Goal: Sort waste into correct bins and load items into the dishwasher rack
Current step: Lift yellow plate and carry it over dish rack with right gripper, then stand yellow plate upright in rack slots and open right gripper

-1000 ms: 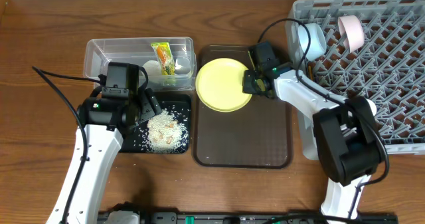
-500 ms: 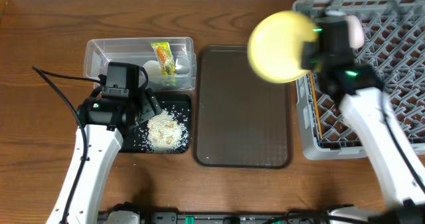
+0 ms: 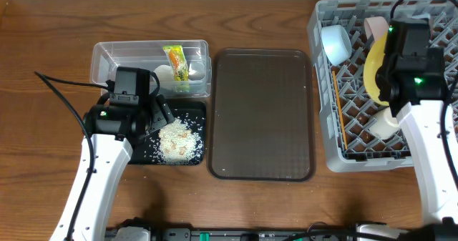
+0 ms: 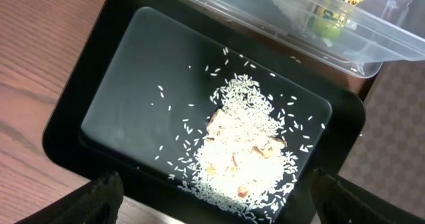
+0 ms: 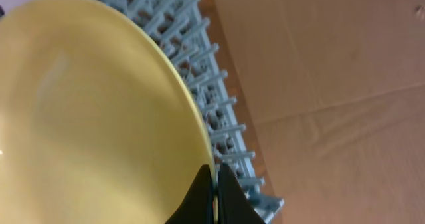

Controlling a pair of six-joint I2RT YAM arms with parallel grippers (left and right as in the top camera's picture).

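My right gripper carries the yellow plate down beside the chopsticks next.
My right gripper (image 3: 392,69) is shut on the rim of the round yellow plate (image 3: 373,73) and holds it on edge over the grey dishwasher rack (image 3: 323,151). In the right wrist view the fingers (image 5: 214,191) pinch the plate (image 5: 99,117) above the rack's pegs (image 5: 209,84). The rack holds the light blue bowl (image 3: 334,44), the pink bowl (image 3: 373,24), the small white cup (image 3: 383,124) and the chopsticks (image 3: 338,109). My left gripper (image 3: 152,116) (image 4: 219,214) is open above the black tray (image 4: 106,91) of rice scraps (image 4: 242,154). The clear tub (image 3: 122,58) holds the wrapper (image 3: 177,62) and the tissue (image 3: 165,73).
The brown serving tray (image 3: 261,116) lies bare between the bins and the rack. The black tray (image 3: 143,151) sits directly in front of the clear tub, touching the serving tray's left edge. Wooden table surrounds everything.
My right gripper lifted the yellow plate off the brown serving tray, carried it right and turned it on edge over the rack. The left arm has not moved.
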